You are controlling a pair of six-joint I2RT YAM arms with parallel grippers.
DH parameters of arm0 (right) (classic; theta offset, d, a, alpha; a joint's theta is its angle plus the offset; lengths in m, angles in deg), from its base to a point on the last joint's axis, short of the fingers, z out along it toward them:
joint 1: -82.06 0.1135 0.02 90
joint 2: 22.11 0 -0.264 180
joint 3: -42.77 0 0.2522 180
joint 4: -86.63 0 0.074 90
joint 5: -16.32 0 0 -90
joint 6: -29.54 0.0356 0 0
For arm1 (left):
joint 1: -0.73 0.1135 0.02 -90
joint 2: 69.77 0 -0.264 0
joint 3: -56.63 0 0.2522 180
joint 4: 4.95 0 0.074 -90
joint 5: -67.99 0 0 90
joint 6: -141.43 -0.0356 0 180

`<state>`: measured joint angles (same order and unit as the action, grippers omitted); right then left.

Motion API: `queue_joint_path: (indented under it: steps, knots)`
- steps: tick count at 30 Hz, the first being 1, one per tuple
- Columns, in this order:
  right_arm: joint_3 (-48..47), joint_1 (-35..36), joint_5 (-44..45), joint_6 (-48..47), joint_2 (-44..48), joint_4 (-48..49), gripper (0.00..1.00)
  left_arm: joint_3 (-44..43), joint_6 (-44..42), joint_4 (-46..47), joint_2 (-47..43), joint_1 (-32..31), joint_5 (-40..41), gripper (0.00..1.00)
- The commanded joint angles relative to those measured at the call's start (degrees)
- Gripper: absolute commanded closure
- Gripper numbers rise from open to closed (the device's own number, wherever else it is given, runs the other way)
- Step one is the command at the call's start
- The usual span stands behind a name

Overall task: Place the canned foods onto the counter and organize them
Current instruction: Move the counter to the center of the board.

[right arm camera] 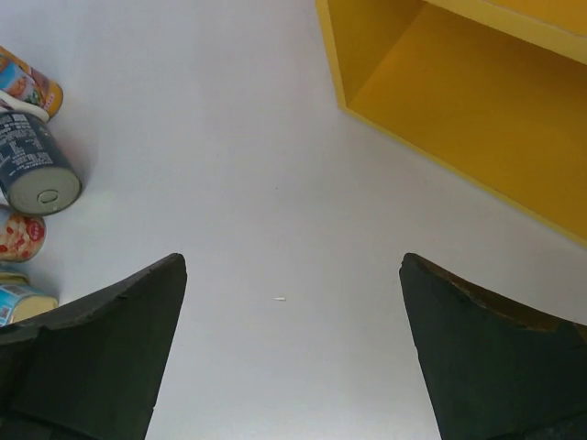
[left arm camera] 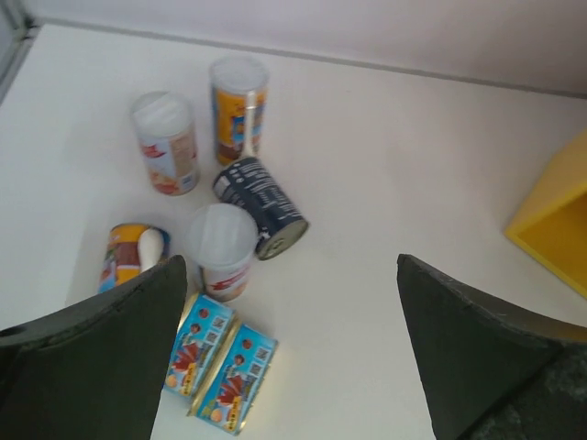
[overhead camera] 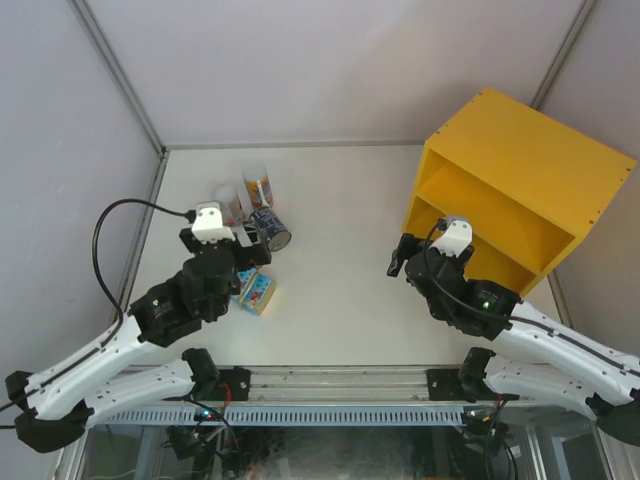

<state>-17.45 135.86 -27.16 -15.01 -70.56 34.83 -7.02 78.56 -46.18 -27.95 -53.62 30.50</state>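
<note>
I need my right gripper outward, closed around the yellow counter's upright front edge nearest the cans, well apart from them.
The cans cluster at the table's left. In the left wrist view a tall orange-blue tube point(left arm camera: 238, 110) and a short white-pink tube point(left arm camera: 165, 142) stand upright. A dark steel can point(left arm camera: 261, 206) lies on its side. A second white-pink tube point(left arm camera: 223, 249) stands near two flat blue tins point(left arm camera: 220, 359). A second orange-blue tube point(left arm camera: 128, 255) lies by the left finger. My left gripper point(left arm camera: 289, 266) is open and empty above the tins. My right gripper point(right arm camera: 292, 261) is open and empty over bare table, in front of the yellow counter point(right arm camera: 459, 101).
In the top view the yellow counter point(overhead camera: 520, 190) stands at the back right, its open front facing the table's middle. My left gripper point(overhead camera: 250, 248) hovers by the can cluster and my right gripper point(overhead camera: 398, 256) is near the counter's lower left corner. Grey walls enclose the table.
</note>
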Motion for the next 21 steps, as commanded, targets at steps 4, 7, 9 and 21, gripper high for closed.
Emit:
queue_joint_path:
  steps: [4, 7, 9, 21]
  knots:
    - [-1.59, 2.11, 5.56, -0.85, 8.95, 3.39, 0.12, -6.38, -7.36, 7.84, 2.64, -3.37, -12.42, 0.00]
    - [-1.62, 2.85, 5.27, -6.68, 11.58, 10.47, 0.24, -5.23, -6.19, 10.89, 1.89, -3.61, -17.41, 0.01]
    - [-2.64, 3.68, 6.20, -9.76, 10.54, 14.22, 0.19, -4.84, -5.57, 11.15, 1.00, -4.32, -19.56, 0.02]
    - [-7.55, 2.36, 21.14, -19.23, -7.60, 24.18, 0.16, -2.68, -6.12, 9.31, -1.08, -5.65, -20.39, 0.04]
